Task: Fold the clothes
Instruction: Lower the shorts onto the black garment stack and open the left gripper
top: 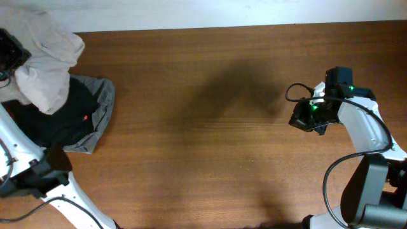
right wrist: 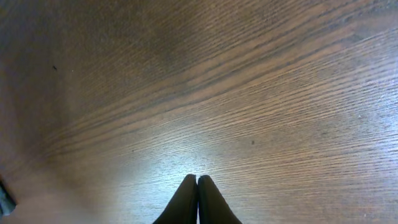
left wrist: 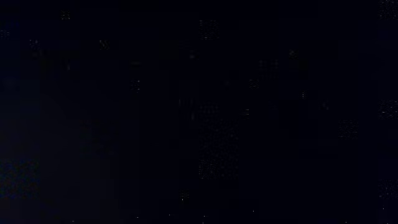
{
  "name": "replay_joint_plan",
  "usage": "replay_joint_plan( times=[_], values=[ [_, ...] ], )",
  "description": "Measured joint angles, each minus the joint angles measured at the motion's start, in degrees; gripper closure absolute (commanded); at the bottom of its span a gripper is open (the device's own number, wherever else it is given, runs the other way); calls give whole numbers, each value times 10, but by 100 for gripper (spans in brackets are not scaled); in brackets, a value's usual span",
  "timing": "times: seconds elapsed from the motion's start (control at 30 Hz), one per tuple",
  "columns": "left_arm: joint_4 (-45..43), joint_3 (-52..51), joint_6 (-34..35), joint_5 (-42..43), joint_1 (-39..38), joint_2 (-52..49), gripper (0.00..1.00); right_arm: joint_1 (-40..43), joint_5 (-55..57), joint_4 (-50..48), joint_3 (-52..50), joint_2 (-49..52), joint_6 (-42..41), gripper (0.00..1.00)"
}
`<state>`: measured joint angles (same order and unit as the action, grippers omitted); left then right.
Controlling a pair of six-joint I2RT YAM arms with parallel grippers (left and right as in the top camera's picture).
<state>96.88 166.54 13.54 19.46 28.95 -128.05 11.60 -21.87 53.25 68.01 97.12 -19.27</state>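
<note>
The beige garment (top: 48,60) still hangs raised above the pile, so next I will move my left gripper down and back over the black garment (top: 60,124) and release it there.
A pile of clothes lies at the table's far left: a black garment (top: 60,124) with a grey one (top: 103,111) at its edge. My left gripper holds a beige garment up above it. My left gripper (top: 9,54) is above the pile's left edge, partly cut off by the picture's left edge. The left wrist view is fully dark, so its jaws do not show. My right gripper (top: 300,121) is shut and empty over bare wood at the right, far from the clothes; its closed fingertips show in the right wrist view (right wrist: 198,179).
The brown wooden table (top: 210,127) spans the overhead view. The white base and cables of my right arm (top: 372,165) stand at the right edge, and my left arm's links (top: 38,175) run along the lower left.
</note>
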Motion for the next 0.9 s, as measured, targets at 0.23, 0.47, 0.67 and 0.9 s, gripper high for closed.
replay_joint_plan(
  times=[0.23,0.47,0.67,0.9],
  values=[
    [-12,-209,2,-10,22,-17,99,0,2,8,0,0,4,93],
    [-17,-278,2,-20,50,-22,96,0,4,8,0,0,5,93],
    [-24,-312,2,-53,54,-18,59,0,5,8,0,0,5,93],
    [-15,-301,-7,-70,61,-9,6,0,5,19,0,0,20,93]
  ],
)
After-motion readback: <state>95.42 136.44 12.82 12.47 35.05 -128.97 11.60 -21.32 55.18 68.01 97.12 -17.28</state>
